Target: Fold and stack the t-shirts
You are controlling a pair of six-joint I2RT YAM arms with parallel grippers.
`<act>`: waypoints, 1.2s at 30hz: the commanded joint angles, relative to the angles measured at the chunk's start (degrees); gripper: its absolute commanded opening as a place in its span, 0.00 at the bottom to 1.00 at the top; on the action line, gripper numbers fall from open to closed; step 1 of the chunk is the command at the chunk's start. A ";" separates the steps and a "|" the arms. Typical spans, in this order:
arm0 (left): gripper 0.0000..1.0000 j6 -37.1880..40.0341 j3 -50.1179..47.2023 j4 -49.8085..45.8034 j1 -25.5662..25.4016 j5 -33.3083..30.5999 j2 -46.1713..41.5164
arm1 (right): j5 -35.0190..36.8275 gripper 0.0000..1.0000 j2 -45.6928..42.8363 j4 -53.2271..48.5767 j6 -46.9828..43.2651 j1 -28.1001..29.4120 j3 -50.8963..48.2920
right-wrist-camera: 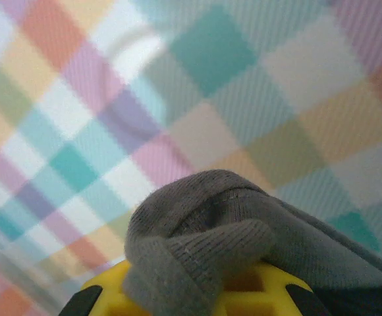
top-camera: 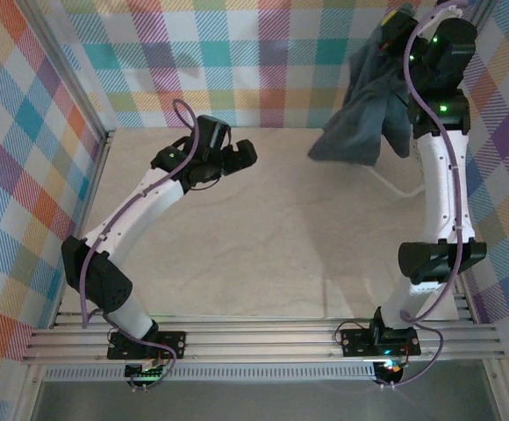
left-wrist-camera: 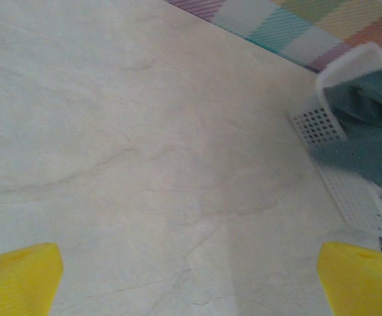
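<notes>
I should next bring my right gripper back toward my base and down, and release the t-shirt over the table's bare, clear middle.
A dark slate-grey t-shirt [top-camera: 364, 110] hangs bunched in the air at the back right, held high by my right gripper [top-camera: 397, 33], which is shut on its cloth. In the right wrist view the grey cloth [right-wrist-camera: 244, 243] bulges over the yellow fingers [right-wrist-camera: 112, 296] against the checked wall. My left gripper [top-camera: 241, 156] hovers open over the bare table at the back centre, empty; its yellow fingertips [left-wrist-camera: 20, 276] stand far apart in the left wrist view. From there the hanging t-shirt [left-wrist-camera: 369, 131] drapes over a white lattice basket [left-wrist-camera: 349, 191].
The white lattice basket sits at the back right of the pale table [top-camera: 263, 246], mostly hidden under the shirt in the top view. Checked cloth walls [top-camera: 26, 158] close in the left, back and right sides. An aluminium rail [top-camera: 263, 338] runs along the near edge.
</notes>
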 commanded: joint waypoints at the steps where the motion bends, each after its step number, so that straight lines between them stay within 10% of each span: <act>1: 0.99 -1.11 -0.69 -4.34 -0.02 -7.43 -4.41 | -4.68 0.00 -1.66 5.18 -0.96 4.01 5.59; 13: 1.00 -3.10 -3.46 -9.86 0.94 -19.28 -10.99 | -7.32 0.00 -0.29 6.72 2.27 26.44 -20.84; 18: 1.00 -5.06 -8.14 -12.50 1.38 -20.59 -14.90 | -19.09 0.53 8.55 0.36 7.21 29.75 -23.13; 29: 0.86 -1.16 -18.71 -8.20 -0.62 0.28 -12.99 | -3.82 0.63 -3.83 -6.56 6.24 18.80 -47.91; 36: 0.86 4.84 -10.91 -8.81 -11.61 -0.96 6.91 | 0.75 0.62 -12.98 -9.98 6.29 11.60 -62.96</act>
